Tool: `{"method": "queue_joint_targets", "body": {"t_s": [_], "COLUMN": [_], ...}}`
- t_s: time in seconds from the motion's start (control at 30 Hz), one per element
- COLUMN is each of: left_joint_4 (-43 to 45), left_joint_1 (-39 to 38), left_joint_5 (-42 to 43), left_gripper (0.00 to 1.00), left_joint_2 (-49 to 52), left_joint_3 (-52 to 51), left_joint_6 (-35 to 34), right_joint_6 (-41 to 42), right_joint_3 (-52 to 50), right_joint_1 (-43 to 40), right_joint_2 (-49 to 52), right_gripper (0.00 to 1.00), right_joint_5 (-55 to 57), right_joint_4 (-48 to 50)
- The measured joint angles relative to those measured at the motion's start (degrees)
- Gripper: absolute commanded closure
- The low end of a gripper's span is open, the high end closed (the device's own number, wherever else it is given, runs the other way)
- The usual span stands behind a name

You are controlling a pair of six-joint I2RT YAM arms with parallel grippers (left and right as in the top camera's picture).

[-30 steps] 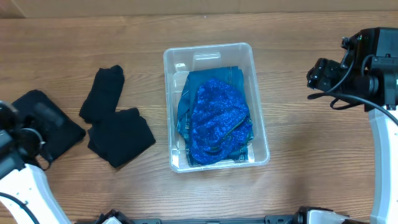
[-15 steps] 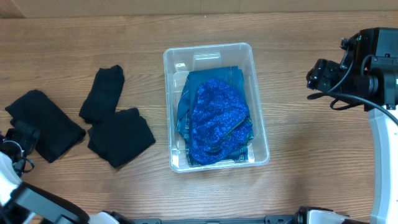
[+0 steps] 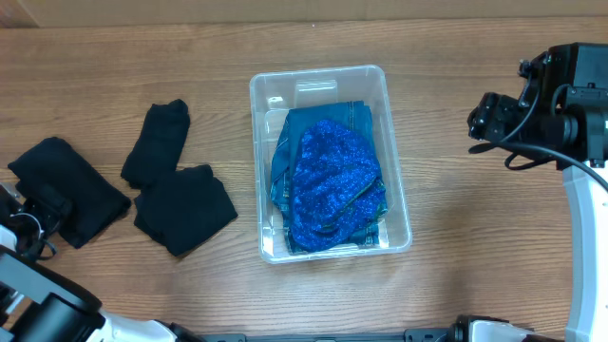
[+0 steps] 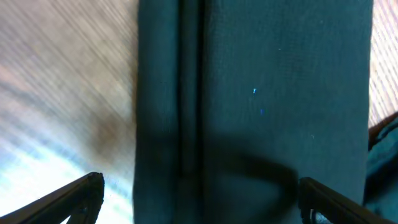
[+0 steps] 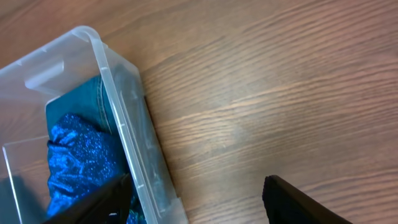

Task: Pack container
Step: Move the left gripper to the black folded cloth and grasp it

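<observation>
The left gripper needs to move down onto the near end of the black garment farthest from the container (image 3: pixel 318 95) and close, since the folded edge lies between its fingers.
The clear container (image 3: pixel 318 95) stands mid-table and holds a sparkly blue garment (image 3: pixel 332 185) lying on a teal denim garment (image 3: pixel 328 116). Three folded black garments lie to its left: a far-left one (image 3: pixel 76 185), a narrow one (image 3: pixel 159 141) and a square one (image 3: pixel 185 209). My left gripper (image 3: pixel 46 211) is open at the near end of the far-left black garment; in the left wrist view the dark cloth (image 4: pixel 255 93) fills the frame between the open fingers (image 4: pixel 199 199). My right gripper (image 3: pixel 492 119) is open and empty, right of the container; the right wrist view shows its fingers (image 5: pixel 199 199) beside the container's wall (image 5: pixel 121 112).
The wooden table (image 3: pixel 475 228) shows bare wood right of the container and in front of it. The table's far edge runs along the top of the overhead view. The left arm's white link (image 3: pixel 38 304) sits at the front left corner.
My left gripper has moved down low over the near end of the far-left black garment, which lies where it was. The right arm has not moved.
</observation>
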Motion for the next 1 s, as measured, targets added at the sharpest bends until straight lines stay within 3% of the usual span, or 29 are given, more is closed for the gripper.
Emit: {"method": "queue_joint_targets", "body": {"t_s": [0.63, 0.67, 0.73, 0.83, 1.0], "left_joint_4": [2.5, 2.6, 2.7, 3.7, 5.1], "left_joint_1": [0.9, 0.9, 0.9, 1.1, 0.4], "left_joint_5": [5.3, 5.4, 5.7, 8.7, 13.9], "left_gripper": [0.02, 0.07, 0.37, 0.69, 0.9], "left_joint_2": [6.3, 6.3, 6.4, 7.4, 8.2], "left_joint_3": [1.6, 1.6, 1.6, 1.6, 1.6], "left_joint_6": [0.4, 0.4, 0.1, -0.5, -1.3], "right_joint_6": [-0.2, -0.2, -0.2, -0.2, -0.2], "right_joint_3": [0.0, 0.0, 0.0, 0.0, 0.0], "right_joint_1": [0.0, 0.0, 0.0, 0.0, 0.0], "right_joint_2": [0.0, 0.0, 0.0, 0.0, 0.0], "right_gripper": [0.29, 0.29, 0.29, 0.29, 0.3], "right_joint_5": [0.0, 0.0, 0.0, 0.0, 0.0], "right_joint_4": [-1.0, -1.0, -1.0, -1.1, -1.1]}}
